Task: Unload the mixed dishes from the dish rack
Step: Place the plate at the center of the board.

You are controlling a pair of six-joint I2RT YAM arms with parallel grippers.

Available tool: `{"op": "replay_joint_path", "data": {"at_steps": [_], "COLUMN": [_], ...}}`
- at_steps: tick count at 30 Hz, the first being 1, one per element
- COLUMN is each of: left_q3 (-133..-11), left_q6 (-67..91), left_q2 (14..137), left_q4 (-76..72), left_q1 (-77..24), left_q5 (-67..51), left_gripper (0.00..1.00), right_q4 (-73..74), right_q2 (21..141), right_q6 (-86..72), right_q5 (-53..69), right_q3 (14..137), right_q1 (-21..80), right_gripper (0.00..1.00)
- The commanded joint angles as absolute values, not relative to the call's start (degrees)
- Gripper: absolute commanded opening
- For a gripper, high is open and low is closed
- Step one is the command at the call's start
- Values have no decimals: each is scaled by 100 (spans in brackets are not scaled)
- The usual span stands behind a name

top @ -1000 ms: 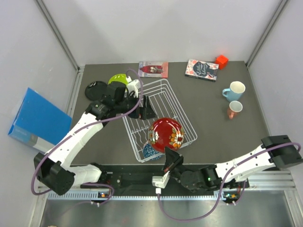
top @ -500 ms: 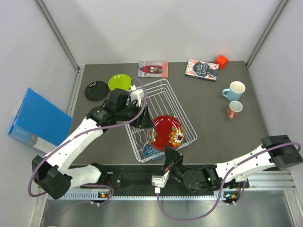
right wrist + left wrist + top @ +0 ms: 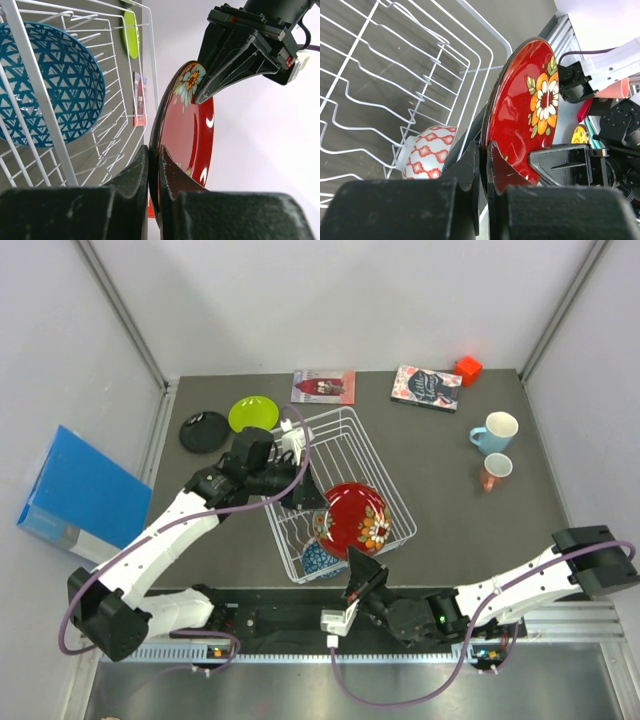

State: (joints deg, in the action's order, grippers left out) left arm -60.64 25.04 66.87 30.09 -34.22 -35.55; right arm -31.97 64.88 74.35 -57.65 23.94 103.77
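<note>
Next, my left gripper takes the red plate down past the rack to release it, as open tabletop lies below, to its top-view left.
The red patterned plate is held face up over the near half of the white wire dish rack. My left gripper is shut on its far-left rim. My right gripper is shut on its near rim. Low in the rack's near corner, beside the plate, lies the blue-patterned bowl; its outside is white with red diamonds. On the table outside the rack are the lime green plate, black plate, light blue mug and salmon-pink cup.
Two books and a red block lie along the far edge. A blue box leans off the table's left side. Grey walls close in the left, right and back.
My left arm came from near the lime green plate down into the rack, and its open jaws shut on the red plate's rim. The right gripper stayed on the near rim.
</note>
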Motion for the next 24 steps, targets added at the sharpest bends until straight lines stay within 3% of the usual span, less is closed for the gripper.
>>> {"op": "replay_joint_path", "data": {"at_steps": [1,4,5,8,14,17,20,24], "left_q3": [-5924,-5985,-6003,-6091,-6398,-6618,-6609,-6759], "left_q6": [2276,2303,2311,2329,2513,2724,3207,3638], "left_q2": [6522,6478,6469,6416,6179,6021,5810,5810], "left_q4": [2751,2742,2760,2777,2856,2909,2918,3375], "left_q1": [-3507,-3498,-3507,-3489,-3375,-2858,-1726,-1039], "left_q5": [-3446,-3323,-3209,-2937,-2093,-1671,-1433,156], "left_gripper": [0,0,0,0,0,0,0,0], "right_q4": [-4113,-4227,-4297,-4525,-5069,-5422,-5406,-4537], "right_q2": [6433,6495,6513,6495,6223,5995,5670,5152], "right_q6": [7523,7532,7532,7576,7646,7366,6620,5259], "right_q5": [-5993,-6134,-6170,-6301,-6688,-7092,-7444,-7787], "right_q3": [2637,2637,2645,2628,2628,2873,3321,3901], "right_q1": [10424,10424,10424,10424,10512,10547,10529,10468], "right_gripper": [9,47,66,99,100,100,100,100]}}
